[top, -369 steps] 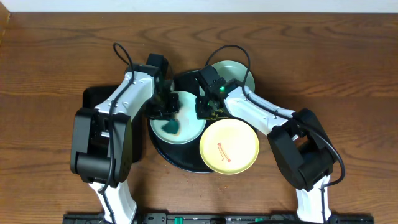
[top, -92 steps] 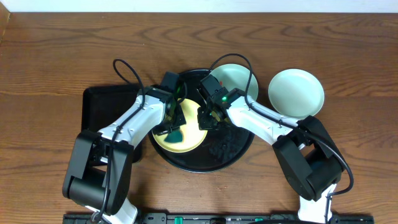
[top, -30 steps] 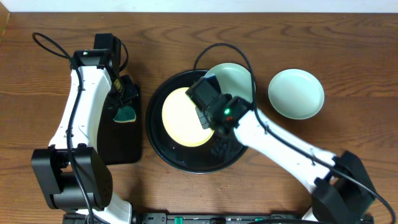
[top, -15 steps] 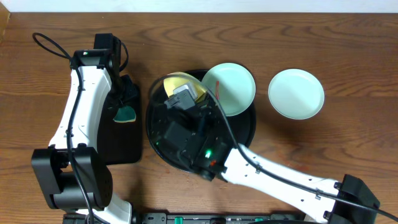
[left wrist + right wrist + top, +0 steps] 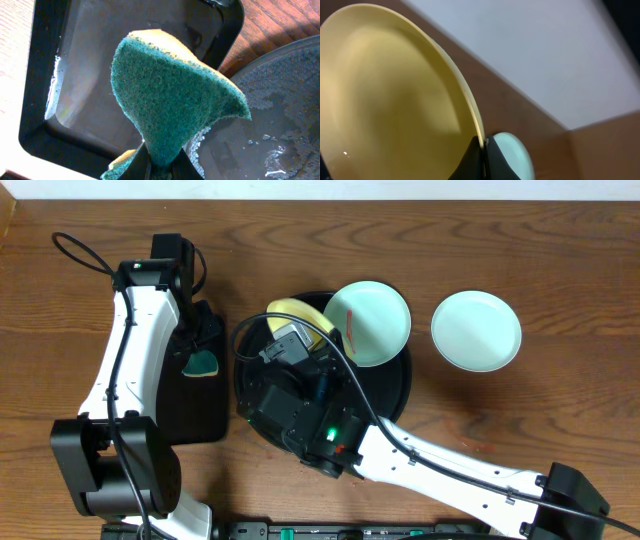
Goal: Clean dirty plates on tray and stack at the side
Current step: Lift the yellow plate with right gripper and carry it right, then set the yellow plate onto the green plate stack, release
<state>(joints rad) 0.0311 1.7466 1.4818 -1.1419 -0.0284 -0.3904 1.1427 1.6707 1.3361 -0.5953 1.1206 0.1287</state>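
Observation:
My right gripper swings past the streaked plate next, then lowers the yellow plate level onto the second mint plate (image 5: 476,331) (image 5: 514,156), which lies unmarked on the tabletop.
My right gripper (image 5: 303,330) is shut on the rim of the pale yellow plate (image 5: 292,313) and holds it tilted on edge, high above the round black tray (image 5: 401,380). In the right wrist view the fingers (image 5: 484,150) pinch the yellow plate's (image 5: 395,100) edge. A mint plate with a red streak (image 5: 370,323) lies on the tray's far right side. A second mint plate (image 5: 476,330) sits on the table to the right. My left gripper (image 5: 200,355) is shut on a green sponge (image 5: 170,95) over the rectangular tray.
The rectangular black tray (image 5: 190,420) lies left of the round tray, wet inside (image 5: 45,135). The round tray's floor (image 5: 280,100) is beaded with water. My raised right arm (image 5: 420,460) hides the tray's near half.
My right arm has lifted the yellow plate off the round tray, tipped it on edge and risen toward the camera. The left arm and sponge have risen and moved from the round tray to above the rectangular one.

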